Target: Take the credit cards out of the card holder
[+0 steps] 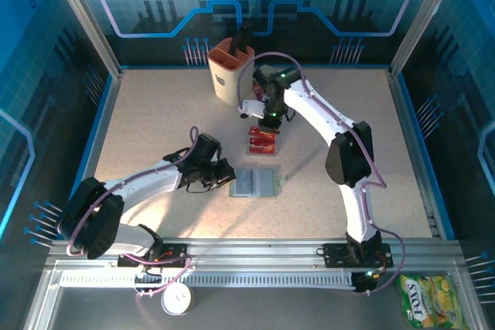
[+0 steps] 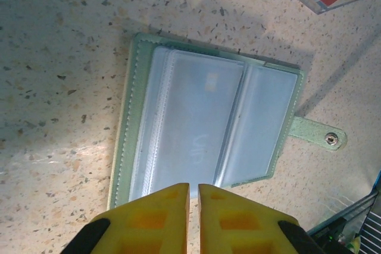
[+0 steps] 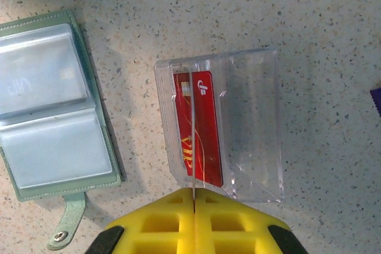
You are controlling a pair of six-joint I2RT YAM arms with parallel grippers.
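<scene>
The thin card is already edge-on above the red card in the clear tray, so the robot's right gripper will next lower toward the red card in the tray below and release the thin card.
The grey-green card holder (image 1: 255, 183) lies open and flat in the middle of the table, its clear sleeves (image 2: 202, 123) looking empty. My left gripper (image 2: 194, 185) hovers at the holder's near edge, its yellow jaws almost together with nothing between them. My right gripper (image 3: 194, 193) is shut on a thin card (image 3: 193, 135) held edge-on above a clear plastic tray (image 3: 250, 123). A red credit card (image 3: 205, 141) lies in that tray. From above, the red cards (image 1: 261, 141) sit just below the right gripper (image 1: 267, 123), with the left gripper (image 1: 226, 175) left of the holder.
A tall beige slotted cup (image 1: 230, 67) stands at the back, close to the right arm. The holder's snap strap (image 2: 321, 136) sticks out to one side. A yellow-green snack packet (image 1: 429, 303) and a white round disc (image 1: 178, 299) lie off the table at the front.
</scene>
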